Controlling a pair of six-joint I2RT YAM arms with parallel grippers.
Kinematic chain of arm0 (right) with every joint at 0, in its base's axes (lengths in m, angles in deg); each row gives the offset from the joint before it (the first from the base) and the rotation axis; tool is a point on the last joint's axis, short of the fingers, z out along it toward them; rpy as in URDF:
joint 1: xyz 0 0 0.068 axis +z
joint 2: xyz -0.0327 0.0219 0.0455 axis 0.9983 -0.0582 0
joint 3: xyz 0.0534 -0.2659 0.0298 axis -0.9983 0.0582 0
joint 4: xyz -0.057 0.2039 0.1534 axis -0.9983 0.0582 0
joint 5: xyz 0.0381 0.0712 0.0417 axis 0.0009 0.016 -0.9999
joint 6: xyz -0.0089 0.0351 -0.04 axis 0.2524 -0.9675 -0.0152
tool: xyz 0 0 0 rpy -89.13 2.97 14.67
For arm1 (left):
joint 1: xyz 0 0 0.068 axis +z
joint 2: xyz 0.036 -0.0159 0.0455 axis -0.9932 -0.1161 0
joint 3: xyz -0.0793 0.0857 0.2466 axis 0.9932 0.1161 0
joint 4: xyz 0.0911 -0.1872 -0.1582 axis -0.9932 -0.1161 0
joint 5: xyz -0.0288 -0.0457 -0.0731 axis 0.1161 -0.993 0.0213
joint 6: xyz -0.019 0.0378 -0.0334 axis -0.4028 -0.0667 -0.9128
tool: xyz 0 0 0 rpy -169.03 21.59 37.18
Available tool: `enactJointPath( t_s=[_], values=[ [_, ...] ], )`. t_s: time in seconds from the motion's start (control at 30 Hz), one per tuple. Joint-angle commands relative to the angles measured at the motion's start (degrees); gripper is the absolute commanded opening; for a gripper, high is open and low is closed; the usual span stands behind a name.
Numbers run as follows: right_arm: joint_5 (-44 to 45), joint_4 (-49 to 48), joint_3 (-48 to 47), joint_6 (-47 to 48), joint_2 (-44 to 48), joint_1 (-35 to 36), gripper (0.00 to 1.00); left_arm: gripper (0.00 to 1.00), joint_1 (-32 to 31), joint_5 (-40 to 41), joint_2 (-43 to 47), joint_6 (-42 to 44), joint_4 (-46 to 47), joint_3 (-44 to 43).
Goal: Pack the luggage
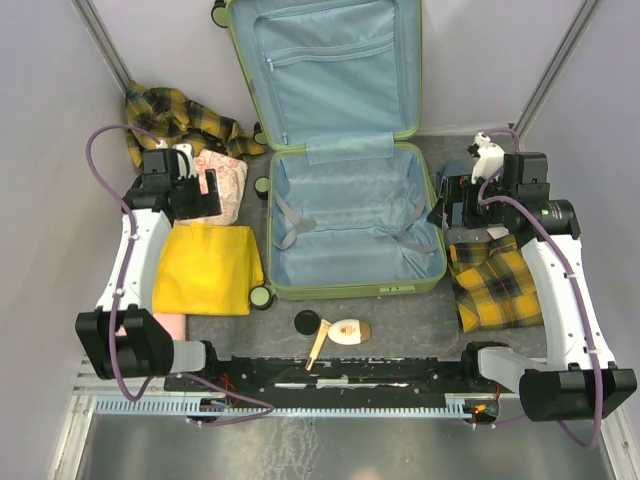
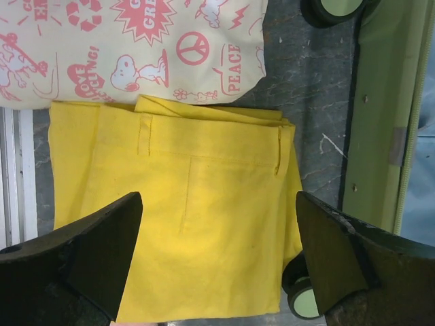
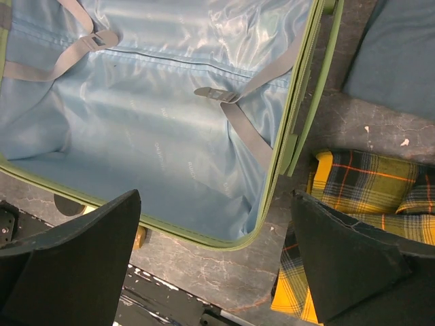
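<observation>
The cream printed bag's edge facing the luggage is just beyond the yellow garment, and my left gripper will go down and reach outward onto it.
The lime-green luggage (image 1: 415,275) lies open in the middle of the table, its light blue lining and grey straps bare; its rim also shows in the right wrist view (image 3: 272,197) and its side in the left wrist view (image 2: 380,102). My left gripper (image 1: 205,195) is open and empty, above the folded yellow garment (image 1: 207,268), which fills the middle of the left wrist view (image 2: 197,224). My right gripper (image 1: 447,205) is open and empty, above the luggage's near right corner and the yellow plaid cloth (image 1: 497,285), which also shows in the right wrist view (image 3: 370,183).
A cream printed bag (image 1: 228,180) and another plaid cloth (image 1: 170,115) lie at the back left. A dark blue garment (image 3: 401,54) lies right of the luggage. A black disc (image 1: 307,323), a small bottle (image 1: 348,331) and a stick lie near the front rail.
</observation>
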Motion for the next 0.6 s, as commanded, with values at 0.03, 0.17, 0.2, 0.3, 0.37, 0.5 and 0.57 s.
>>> enactJointPath(
  t_s=[0.03, 0.17, 0.2, 0.3, 0.37, 0.5, 0.57],
  values=[
    [-1.68, -1.53, -0.95, 1.0, -0.39, 0.02, 0.99, 0.99, 0.15, 2.3, -8.5, 4.69, 3.24, -7.25],
    [-0.85, -1.35, -1.26, 1.25, -0.93, 0.06, 0.99, 1.0, -1.4, 4.2, -15.64, 6.37, 3.58, -12.15],
    [-0.91, -1.16, -1.35, 1.18, -1.18, 0.07, 0.99, 1.0, -2.07, 4.66, -16.86, 7.15, 4.23, -12.72],
    [-1.55, -0.54, -1.64, 1.27, -1.97, 0.05, 0.99, 1.0, -3.56, 5.1, -21.03, 8.9, 5.44, -14.89],
    [-1.73, -0.49, -1.64, 1.26, -2.35, 0.0, 0.99, 1.0, -4.13, 5.39, -23.89, 9.16, 5.55, -16.87],
    [-1.82, -0.52, -1.62, 1.46, -3.09, 0.0, 0.99, 1.0, -5.23, 6.5, -29.63, 9.84, 5.68, -20.4],
    [-1.9, -0.57, -1.64, 1.45, -3.46, -0.01, 0.99, 0.98, -5.65, 6.94, -32.1, 9.36, 6.36, -21.65]
  ],
)
